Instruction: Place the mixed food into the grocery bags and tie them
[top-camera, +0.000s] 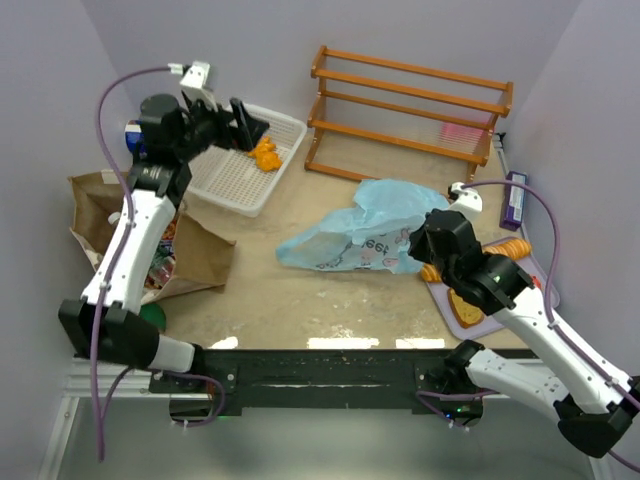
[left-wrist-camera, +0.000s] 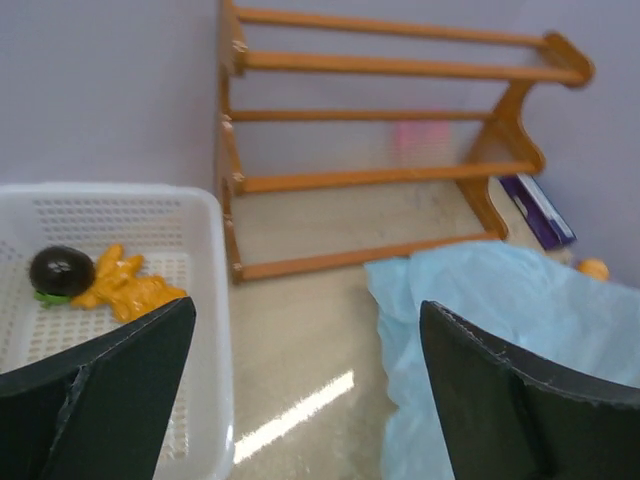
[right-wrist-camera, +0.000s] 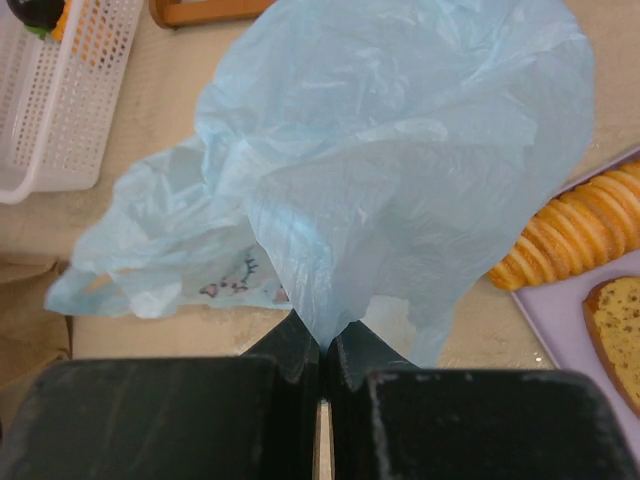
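Note:
The robot's left gripper will next tilt down and reach into the white basket to the orange toy food's edge (top-camera: 267, 158) (left-wrist-camera: 142, 293), because the toy food is below the basket's rim.
A light blue plastic bag (top-camera: 365, 228) lies crumpled mid-table. My right gripper (top-camera: 418, 252) is shut on a pinched fold at its near edge, with the film gathered between the jaws (right-wrist-camera: 322, 345). A brown paper bag (top-camera: 195, 250) lies at the left with packets showing in its mouth. My left gripper (top-camera: 250, 125) hangs open and holds nothing (left-wrist-camera: 307, 312), above the right edge of the white basket (top-camera: 250, 195). In the basket lie an orange toy food (left-wrist-camera: 125, 290) and a dark round one (left-wrist-camera: 62, 270). Bread slices (right-wrist-camera: 620, 320) and a ridged orange loaf (right-wrist-camera: 565, 235) rest on a lilac tray (top-camera: 445, 295) at the right.
A wooden rack (top-camera: 410, 105) stands along the back wall. A purple box (top-camera: 515, 200) lies by the right wall. A green round thing (top-camera: 152, 318) sits near the left arm's base, and a blue-and-white can (top-camera: 133, 135) stands behind the paper bag.

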